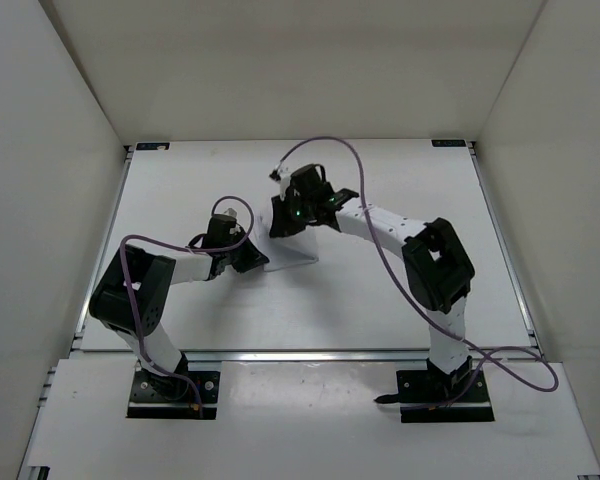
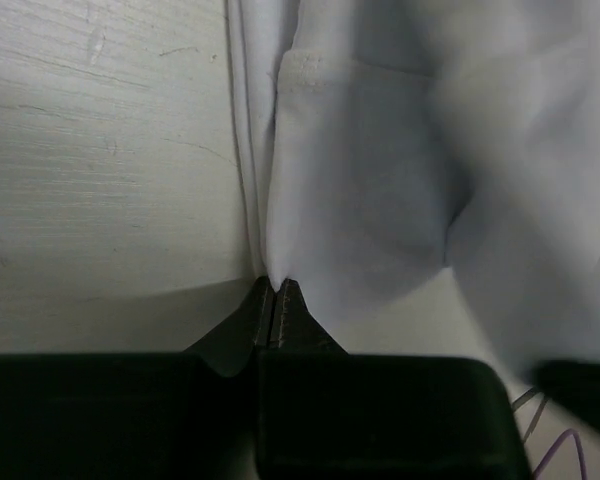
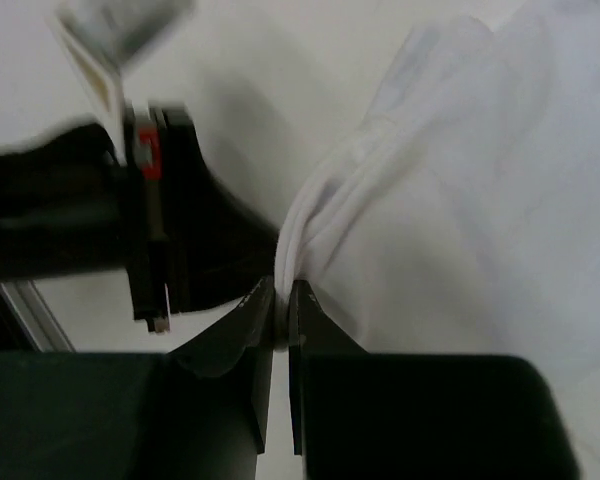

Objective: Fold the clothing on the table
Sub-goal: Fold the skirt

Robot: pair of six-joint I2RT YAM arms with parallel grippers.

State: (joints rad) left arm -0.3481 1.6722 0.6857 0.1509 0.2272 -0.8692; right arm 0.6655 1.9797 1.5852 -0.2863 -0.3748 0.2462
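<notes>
I next need to move my right gripper back and down and release the clothing's hem beside the pinched near corner (image 1: 267,267), since that corner lies below it, nearer my base.
The clothing (image 1: 291,252) is a small white cloth piece in the middle of the table (image 1: 380,310), between my two grippers. My left gripper (image 1: 254,259) sits at its near-left edge, shut on a thin pinch of the clothing (image 2: 360,190), as the left wrist view shows (image 2: 276,284). At the cloth's far edge is my right gripper (image 1: 285,222). In the right wrist view its jaws (image 3: 282,290) are shut on a bunched, layered hem of the clothing (image 3: 460,230). Most of the cloth is hidden under both gripper heads in the top view.
White walls enclose the table on the left, back and right. Metal edge rails (image 1: 505,260) run along the sides, with black marks at the far corners (image 1: 448,143). The other arm's black body (image 3: 90,220) fills the left of the right wrist view. Purple cables (image 1: 325,142) loop over both arms.
</notes>
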